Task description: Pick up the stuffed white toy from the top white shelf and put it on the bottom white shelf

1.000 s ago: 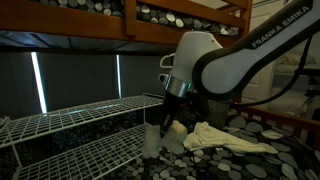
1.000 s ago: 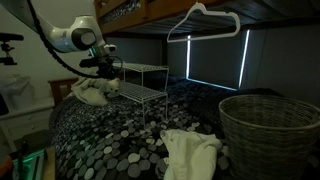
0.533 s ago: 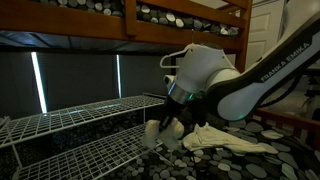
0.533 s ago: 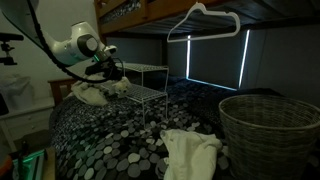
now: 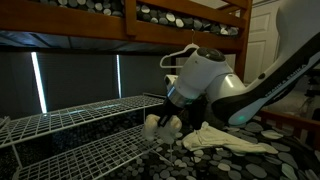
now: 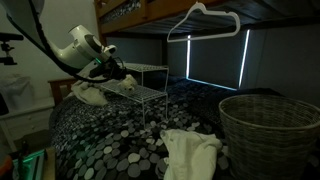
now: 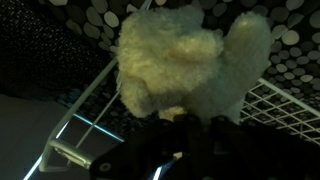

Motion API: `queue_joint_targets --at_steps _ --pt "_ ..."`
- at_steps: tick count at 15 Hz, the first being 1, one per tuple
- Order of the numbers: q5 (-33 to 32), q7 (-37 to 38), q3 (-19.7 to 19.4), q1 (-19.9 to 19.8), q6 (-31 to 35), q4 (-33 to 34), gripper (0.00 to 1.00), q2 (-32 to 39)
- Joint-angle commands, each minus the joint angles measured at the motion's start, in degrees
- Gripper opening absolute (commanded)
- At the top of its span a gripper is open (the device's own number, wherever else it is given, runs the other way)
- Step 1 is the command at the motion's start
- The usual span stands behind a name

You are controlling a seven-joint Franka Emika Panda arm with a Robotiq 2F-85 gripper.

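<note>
The gripper will next move under the top shelf and go down slightly over the bottom shelf to release the toy (image 5: 160, 126), since the toy still hangs at the open end of the shelf unit.
The stuffed white toy (image 7: 190, 60) fills the wrist view, fluffy and cream-white, held between my dark fingers. My gripper (image 7: 185, 120) is shut on it. In both exterior views the toy (image 5: 160, 126) (image 6: 128, 82) hangs from the gripper (image 5: 170, 118) at the open end of the white wire shelf unit. It sits just below the top shelf (image 5: 90, 112) and above the bottom shelf (image 5: 80, 155). In an exterior view the gripper (image 6: 120, 76) is at the far end of the shelf unit (image 6: 150, 72).
A crumpled cream cloth (image 5: 225, 138) lies on the dotted bedspread beside the shelves. Another white cloth (image 6: 192, 152) and a wicker basket (image 6: 268, 125) sit further along. A white hanger (image 6: 200, 7) hangs from the wooden bunk frame (image 5: 180, 25) overhead.
The arm has swung in toward the shelf end, carrying the toy with it from beside the cloth to the gap between the two shelves.
</note>
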Motion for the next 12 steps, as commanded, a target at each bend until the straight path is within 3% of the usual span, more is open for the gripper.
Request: queue_joint_targets --at_steps 1,6,12 --pt "-13.4 12.0 6.4 -7.1 1.0 3.2 0.02 1.3" --pt "-30.1 26.2 11.5 -11.2 -0.7 7.9 0.02 6.8" --pt "-49.3 39.4 12.2 -10.5 -6.7 14.0 0.02 16.8"
